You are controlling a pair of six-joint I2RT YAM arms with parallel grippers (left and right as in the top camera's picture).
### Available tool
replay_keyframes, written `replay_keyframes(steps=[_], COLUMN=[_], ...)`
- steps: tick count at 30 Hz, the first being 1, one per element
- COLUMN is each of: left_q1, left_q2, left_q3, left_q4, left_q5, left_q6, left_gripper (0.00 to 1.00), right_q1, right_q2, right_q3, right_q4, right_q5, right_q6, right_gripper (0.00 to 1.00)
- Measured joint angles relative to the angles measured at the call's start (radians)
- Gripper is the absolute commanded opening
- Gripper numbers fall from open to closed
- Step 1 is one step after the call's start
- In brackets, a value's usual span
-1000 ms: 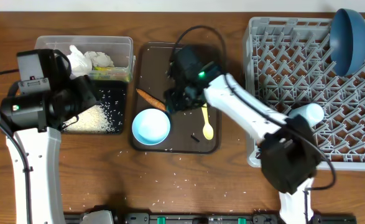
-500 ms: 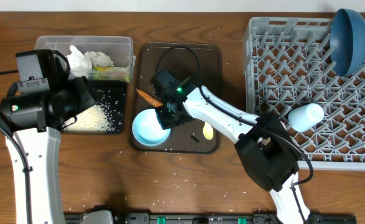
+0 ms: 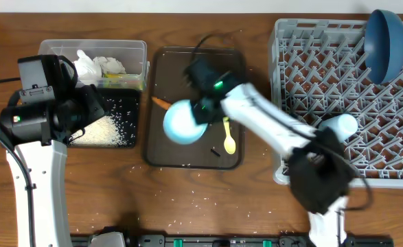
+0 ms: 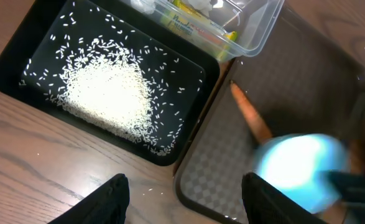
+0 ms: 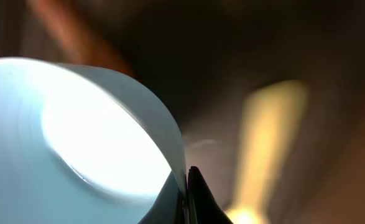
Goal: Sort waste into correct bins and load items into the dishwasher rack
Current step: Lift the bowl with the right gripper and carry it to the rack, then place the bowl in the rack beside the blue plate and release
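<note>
The rack's empty space by the plate is right of my right gripper in the overhead view, so I'll swing outward there next and release the bowl.
My right gripper [image 3: 204, 111] is shut on the rim of the light blue bowl [image 3: 182, 123], which hangs tilted and blurred above the brown tray [image 3: 170, 65]. In the right wrist view the thin bowl wall [image 5: 76, 137] sits pinched between the fingertips of the gripper [image 5: 188, 193]. An orange carrot piece [image 3: 160, 103] lies on the tray beside the bowl, and the yellow spoon [image 3: 228, 137] lies to its right. My left gripper [image 4: 185, 199] hangs open and empty over the table by the black tray [image 4: 20, 68] of rice [image 4: 107, 96]. The grey rack [image 3: 311, 68] holds the dark blue plate [image 3: 385, 38] and a pale cup [image 3: 338, 127].
A clear tub [image 3: 95, 48] at the back left holds crumpled tissue [image 3: 98, 66] and a yellow-green wrapper [image 4: 201, 31]. Loose rice grains dot the table near its front edge. The rack fills the right side.
My right gripper has shut on the light blue bowl's rim and lifted it off the tray's front left, carrying it up and to the right. The left arm has not moved.
</note>
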Motion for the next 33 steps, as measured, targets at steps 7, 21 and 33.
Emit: replay_keyframes(steps=[7,21,33], left_q1=[0.000,0.000,0.000], left_q2=[0.000,0.060,0.159], left_q3=[0.000,0.000,-0.002], left_q4=[0.000,0.005,0.023], left_q5=[0.000,0.000,0.000], left_q6=[0.000,0.000,0.000], left_gripper=[0.61,0.60,0.60], right_q1=[-0.204,-0.378,-0.414], right_q2=[-0.326,-0.103,0.160], right_q3=[0.023,0.021,0.017], right_q4=[0.006,0.409,0.868], right_q5=[0.504,1.270,1.421], right_q6=[-0.004,-0.210,-0.702], right_gripper=[0.01,0.01,0.01])
